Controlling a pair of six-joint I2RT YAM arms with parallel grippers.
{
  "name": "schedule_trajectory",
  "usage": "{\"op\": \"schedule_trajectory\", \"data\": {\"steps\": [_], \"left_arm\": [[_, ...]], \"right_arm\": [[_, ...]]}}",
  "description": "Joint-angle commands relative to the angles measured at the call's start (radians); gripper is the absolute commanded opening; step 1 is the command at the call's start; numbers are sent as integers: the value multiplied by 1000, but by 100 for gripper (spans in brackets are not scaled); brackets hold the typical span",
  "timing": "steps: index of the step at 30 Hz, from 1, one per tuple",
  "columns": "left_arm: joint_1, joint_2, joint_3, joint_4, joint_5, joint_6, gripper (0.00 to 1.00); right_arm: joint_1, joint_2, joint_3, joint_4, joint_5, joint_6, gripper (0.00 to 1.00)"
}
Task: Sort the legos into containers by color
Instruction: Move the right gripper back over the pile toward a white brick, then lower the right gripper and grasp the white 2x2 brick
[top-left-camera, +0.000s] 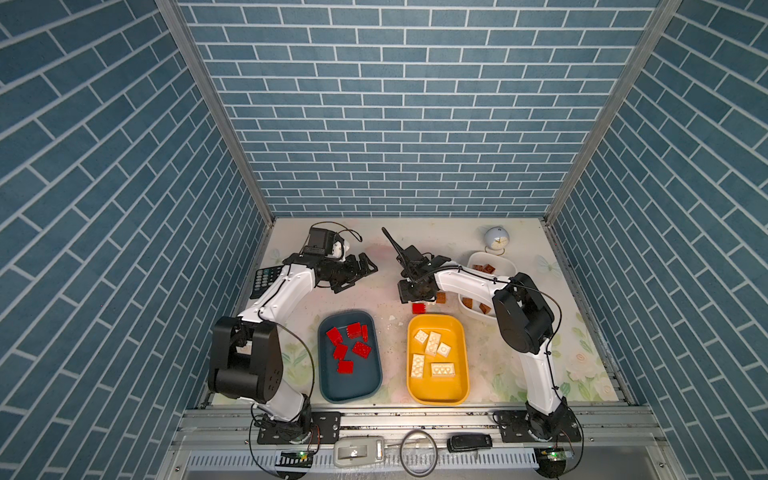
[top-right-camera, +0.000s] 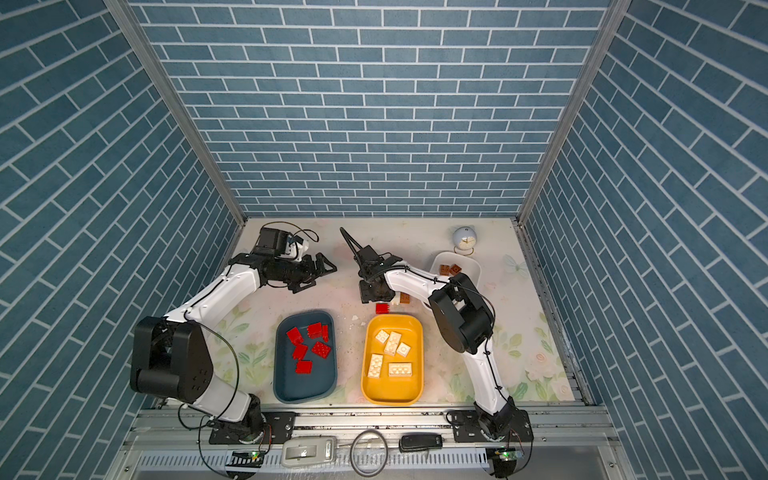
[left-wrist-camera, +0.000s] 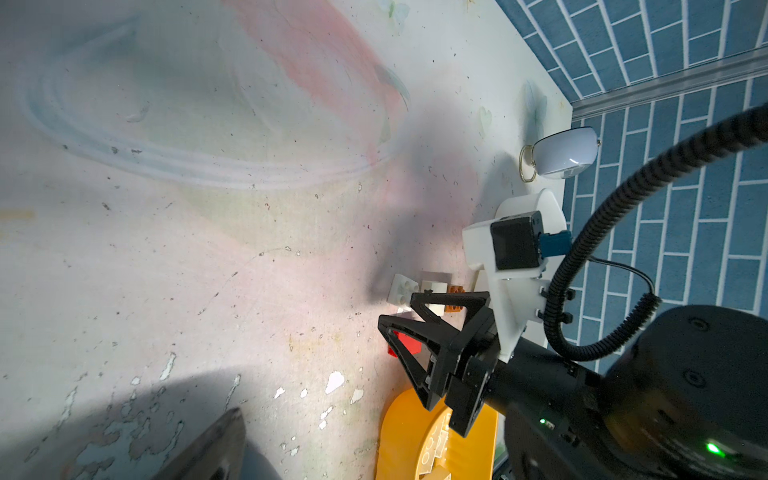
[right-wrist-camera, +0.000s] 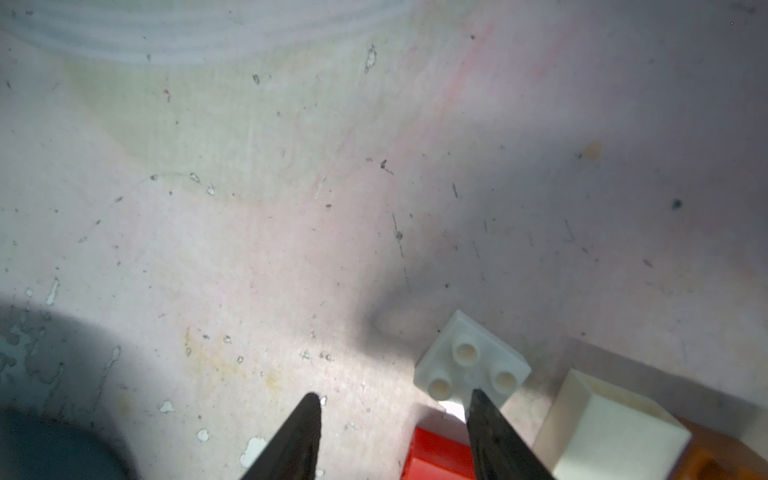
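Note:
My right gripper should reach outward and down around the white square lego (right-wrist-camera: 469, 361), which lies below and outward of it, since the cream lego (right-wrist-camera: 611, 424) leaves a gap.
My right gripper (top-left-camera: 415, 296) (right-wrist-camera: 395, 399) points down at the mat behind the yellow tray (top-left-camera: 459, 332), open. A loose red lego (right-wrist-camera: 440, 453) (top-left-camera: 418, 308) lies low between its fingers, close to one fingertip (right-wrist-camera: 478, 401), with nothing gripped. Just beyond lie a white square lego (right-wrist-camera: 469, 361), a cream lego (right-wrist-camera: 611, 424) and a brown lego (top-left-camera: 440, 297). The dark teal tray (top-left-camera: 328, 382) holds several red legos, the yellow tray several cream ones, and the white tray (top-left-camera: 490, 254) brown ones. My left gripper (top-left-camera: 361, 276) hovers open and empty at the back left.
A black calculator (top-left-camera: 266, 280) lies at the left wall under my left arm. A small round clock (top-left-camera: 496, 240) stands at the back right, behind the white tray. My right arm covers part of that tray. A black remote (top-left-camera: 469, 441) sits on the front rail.

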Motion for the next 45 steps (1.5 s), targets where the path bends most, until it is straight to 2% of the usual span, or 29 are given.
{"op": "schedule_trajectory", "data": {"steps": [1,7,13,20,28,34,39,45], "left_arm": [[6,17,8,-11,2,13,98],[7,28,15,-7,3,10,98],[7,28,20,-15,4,16,99],[7,26,18,-21,3,22,99],[7,27,17,-15,5,18,98],[7,26,14,-12,7,18,98],[7,28,14,-12,9,17,98],[6,32,15,-8,9,17,99]], "right_arm": [[0,-58,11,-41,60,-22,58],[-6,-59,-15,-90,117,78,59],[-22,-14,-8,-41,14,185,62],[-25,42,34,-61,20,208,63],[-25,106,62,-76,88,178,57],[-13,148,121,-115,179,100,51],[10,163,145,-140,226,43,43],[26,145,110,-148,221,49,44]]}}
